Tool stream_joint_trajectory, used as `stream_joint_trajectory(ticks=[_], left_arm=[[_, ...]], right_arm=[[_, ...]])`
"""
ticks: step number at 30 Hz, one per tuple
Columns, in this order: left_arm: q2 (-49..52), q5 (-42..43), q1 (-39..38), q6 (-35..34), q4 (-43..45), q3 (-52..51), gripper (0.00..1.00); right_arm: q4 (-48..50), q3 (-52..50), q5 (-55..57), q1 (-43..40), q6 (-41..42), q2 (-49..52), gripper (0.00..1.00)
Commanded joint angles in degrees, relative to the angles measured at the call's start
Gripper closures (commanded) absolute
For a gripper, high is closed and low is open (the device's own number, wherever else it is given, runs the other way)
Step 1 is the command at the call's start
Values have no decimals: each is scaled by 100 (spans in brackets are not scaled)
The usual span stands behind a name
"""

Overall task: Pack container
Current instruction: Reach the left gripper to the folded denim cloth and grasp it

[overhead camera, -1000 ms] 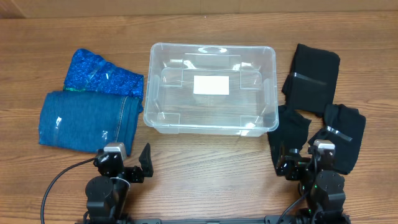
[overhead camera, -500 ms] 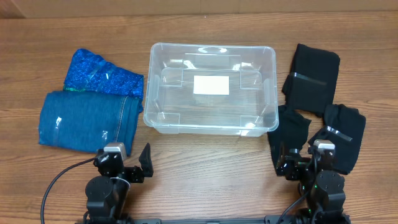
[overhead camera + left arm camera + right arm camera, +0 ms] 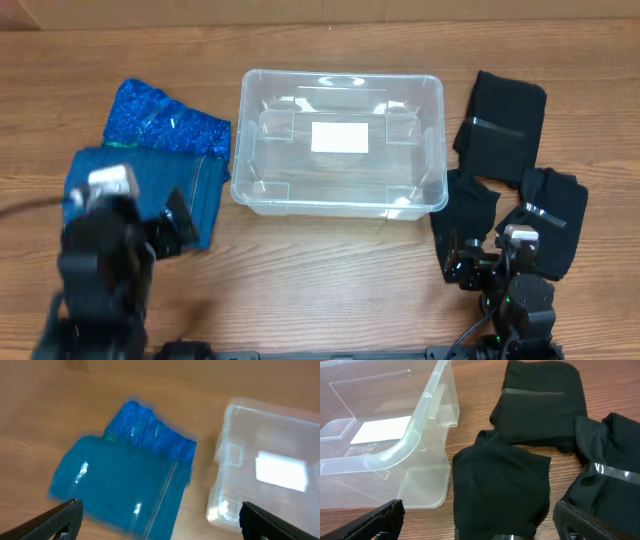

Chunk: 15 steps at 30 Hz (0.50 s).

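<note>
Next, my left gripper should turn and lower to the denim garment's end farthest from the container (image 3: 340, 140), then close, since bare wood borders that end.
The clear plastic container (image 3: 340, 140) stands empty in the middle of the table, a white label on its base; it also shows in the left wrist view (image 3: 270, 480) and the right wrist view (image 3: 380, 435). A folded denim-blue garment (image 3: 200, 190) and a bright blue patterned one (image 3: 165, 122) lie left of it. Three folded black garments (image 3: 505, 115) lie right of it. My left gripper (image 3: 157, 525) is open, raised above the denim garment (image 3: 120, 485), holding nothing. My right gripper (image 3: 477, 525) is open and low over the nearest black garment (image 3: 500, 485).
The wooden table (image 3: 330, 270) stretches in front of the container. The left arm (image 3: 100, 270) is blurred over the table's left front and covers part of the denim garment. The right arm's base (image 3: 520, 300) sits at the front right.
My left arm has swung from the table's front edge up and to the left, over the denim garment. The right arm, garments and container have not moved.
</note>
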Motion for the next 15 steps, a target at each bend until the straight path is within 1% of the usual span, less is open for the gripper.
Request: stream_joint_trajectory(ticks=[1, 4, 7, 8, 9, 10, 13, 15], left_arm=[[1707, 223, 837, 81, -769, 1432, 0], [3014, 1241, 2229, 33, -988, 2114, 0], [4072, 1497, 3438, 96, -855, 2151, 0], [4474, 1985, 3775, 372, -756, 2151, 0], [4754, 2341, 4009, 468, -706, 2151, 0], [5088, 2581, 4280, 603, -632, 2151, 0], [5862, 2800, 4900, 1217, -358, 2159, 0], [6299, 3445, 5198, 1773, -72, 2168, 0]], right_arm=[[-11, -98, 11, -15, -22, -48, 0], [-11, -98, 11, -15, -22, -48, 0], [-11, -98, 11, -15, -22, -48, 0], [-11, -98, 11, -15, -22, -48, 0], [-11, -98, 11, -15, -22, -48, 0], [-11, -98, 11, -15, -22, -48, 0], [-11, -98, 11, -15, -22, -48, 0], [-11, -98, 11, -15, -22, -48, 0]])
